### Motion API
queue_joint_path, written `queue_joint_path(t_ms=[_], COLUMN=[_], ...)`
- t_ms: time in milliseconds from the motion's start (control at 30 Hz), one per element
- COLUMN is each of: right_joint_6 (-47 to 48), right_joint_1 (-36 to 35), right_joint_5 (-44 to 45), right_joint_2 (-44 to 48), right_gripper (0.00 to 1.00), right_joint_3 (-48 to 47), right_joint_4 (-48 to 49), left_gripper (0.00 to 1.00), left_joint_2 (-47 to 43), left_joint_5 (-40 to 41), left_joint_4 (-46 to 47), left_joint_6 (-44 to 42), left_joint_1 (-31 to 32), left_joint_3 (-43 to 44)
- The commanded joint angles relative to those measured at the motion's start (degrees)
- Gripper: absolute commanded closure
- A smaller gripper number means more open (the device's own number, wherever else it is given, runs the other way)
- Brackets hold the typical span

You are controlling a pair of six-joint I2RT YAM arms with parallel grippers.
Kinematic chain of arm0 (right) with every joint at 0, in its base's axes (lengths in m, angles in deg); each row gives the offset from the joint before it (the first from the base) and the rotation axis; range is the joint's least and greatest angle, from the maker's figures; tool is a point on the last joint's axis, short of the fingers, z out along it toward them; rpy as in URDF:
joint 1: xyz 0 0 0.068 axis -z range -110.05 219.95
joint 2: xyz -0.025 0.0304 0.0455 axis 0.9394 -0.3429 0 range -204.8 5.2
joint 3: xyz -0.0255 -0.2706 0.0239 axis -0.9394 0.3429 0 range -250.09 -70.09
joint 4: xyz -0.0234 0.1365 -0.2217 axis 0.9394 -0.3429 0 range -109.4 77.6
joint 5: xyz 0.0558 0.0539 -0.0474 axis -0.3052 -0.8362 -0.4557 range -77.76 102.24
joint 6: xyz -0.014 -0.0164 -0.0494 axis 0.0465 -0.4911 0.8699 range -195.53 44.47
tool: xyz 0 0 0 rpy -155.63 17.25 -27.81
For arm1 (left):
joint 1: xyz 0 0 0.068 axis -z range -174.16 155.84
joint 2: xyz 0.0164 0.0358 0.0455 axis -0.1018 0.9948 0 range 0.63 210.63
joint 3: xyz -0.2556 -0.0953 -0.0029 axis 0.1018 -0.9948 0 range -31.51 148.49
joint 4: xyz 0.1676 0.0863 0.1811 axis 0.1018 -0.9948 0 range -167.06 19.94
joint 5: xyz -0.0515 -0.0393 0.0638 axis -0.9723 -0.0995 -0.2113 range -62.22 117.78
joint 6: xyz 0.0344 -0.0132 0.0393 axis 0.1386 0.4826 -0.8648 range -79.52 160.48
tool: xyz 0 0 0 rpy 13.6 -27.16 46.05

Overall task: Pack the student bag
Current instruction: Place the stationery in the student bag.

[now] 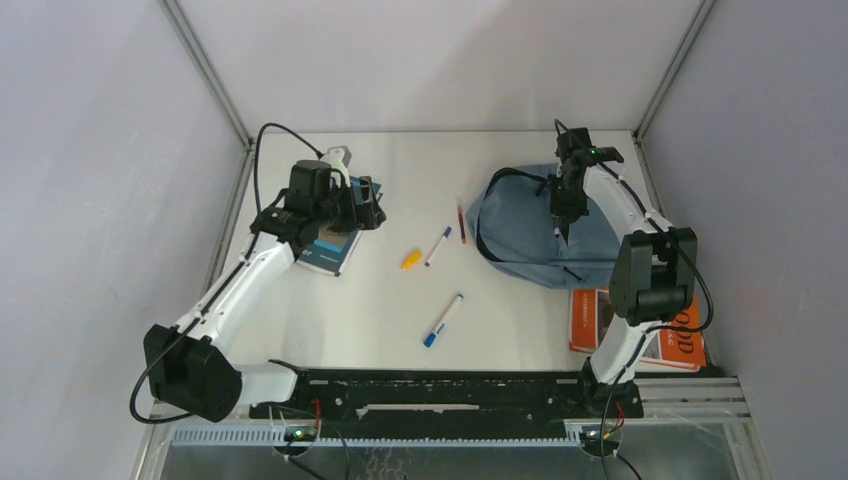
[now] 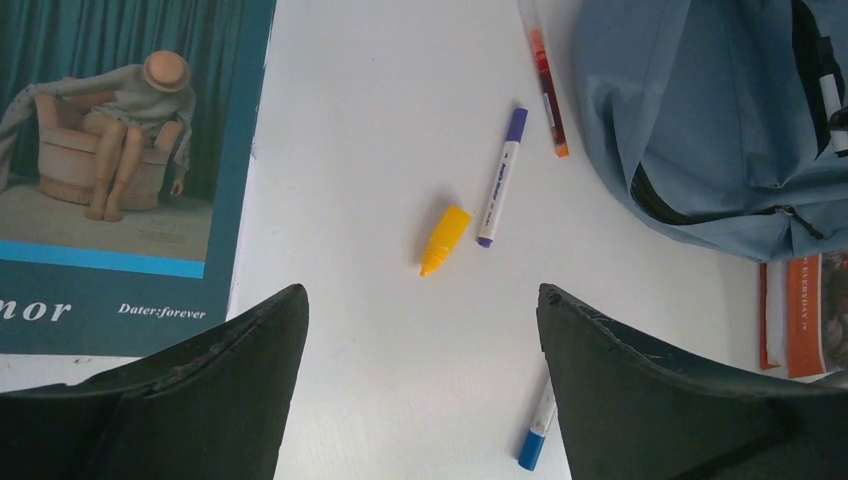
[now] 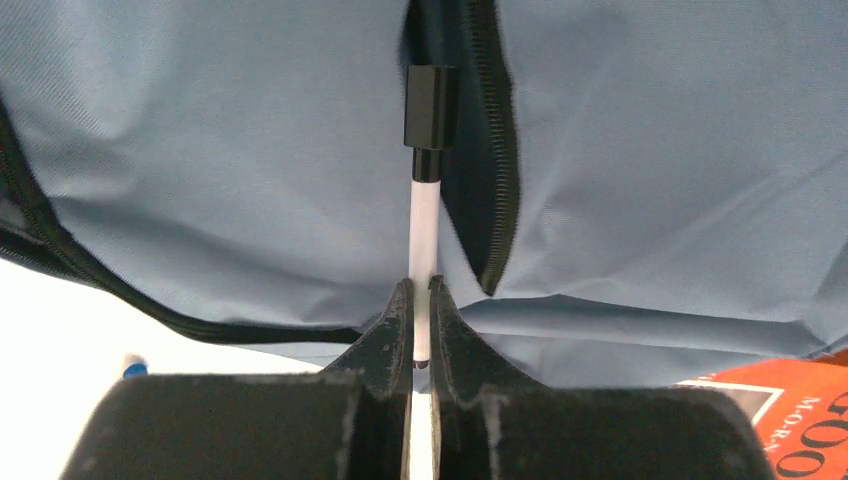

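My right gripper should next carry the white marker outward along the bag's open zipper slit [image 3: 470,190] and release it over the opening, because the marker's white end still hangs over fabric.
The student bag [image 1: 525,235] [image 2: 700,120] [image 3: 200,150], grey-blue fabric with black zippers, lies at the back right of the table. My right gripper [image 1: 562,222] [image 3: 421,288] hangs over it, shut on a white marker [image 3: 424,215]. The marker's black cap [image 3: 432,105] points into the bag's open zipper slit [image 3: 470,190]. My left gripper [image 1: 370,212] [image 2: 420,295] is open and holds nothing. It hovers beside a teal book [image 1: 330,252] [image 2: 120,150] at the left.
On the table between the arms lie a yellow cap-like piece [image 1: 411,259] [image 2: 445,238], a purple-capped marker [image 1: 437,245] [image 2: 502,175], a red pen [image 1: 461,222] [image 2: 545,85] and a blue-capped marker [image 1: 443,320] [image 2: 533,445]. An orange book [image 1: 645,325] [image 3: 800,420] sits near the right arm's base.
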Motion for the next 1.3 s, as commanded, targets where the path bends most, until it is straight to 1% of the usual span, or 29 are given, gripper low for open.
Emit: queue_joint_path(t_ms=[0, 133, 333, 600, 767, 900, 1000, 1133, 1167, 1267], right_joint_6=[0.8, 1.55, 2.16, 3.24, 3.64, 3.4, 3.06, 2.39, 2.35, 2.1], right_joint_1=[2.16, 2.66, 2.04, 2.81, 2.71, 2.83, 3.05, 2.74, 2.59, 2.11], right_joint_5=[2.64, 2.85, 2.19, -0.04, 0.37, 1.76, 2.23, 2.48, 2.49, 2.52], right_joint_2=[-0.14, -1.68, -6.38, -10.56, -13.44, -13.71, -13.71, -12.19, -11.61, -9.39], right_gripper=[1.0, 1.0, 1.0, 1.0, 1.0, 0.99, 0.94, 0.75, 0.72, 0.7], right_joint_3=[-4.28, -6.1, -11.88, -15.23, -17.74, -17.89, -18.22, -17.87, -17.79, -17.78], right_joint_4=[-2.97, -3.41, -6.33, -7.42, -9.34, -9.11, -9.45, -8.94, -8.78, -8.46], left_gripper=[0.12, 0.12, 0.12, 0.12, 0.12, 0.12, 0.12, 0.12, 0.12, 0.11], left_joint_2=[0.85, 2.5, 3.19, 3.58, 4.07, 3.59, 3.26, 3.0, 2.92, 2.82], left_joint_5=[-1.2, -2.28, -2.32, -1.77, -1.82, -1.54, -1.36, -1.47, -1.53, -1.68], left_joint_4=[2.65, 3.15, 3.06, 2.77, 2.8, 2.6, 2.35, 2.06, 2.1, 2.1], left_joint_6=[1.05, 1.52, 1.1, 0.73, 0.81, 0.64, 0.55, 0.63, 0.71, 0.79], left_joint_1=[0.46, 0.83, 1.17, 1.17, 1.17, 1.17, 1.17, 1.17, 1.17, 1.18], left_joint_3=[4.76, 5.89, 5.94, 5.56, 5.58, 5.54, 5.32, 5.2, 5.23, 5.27])
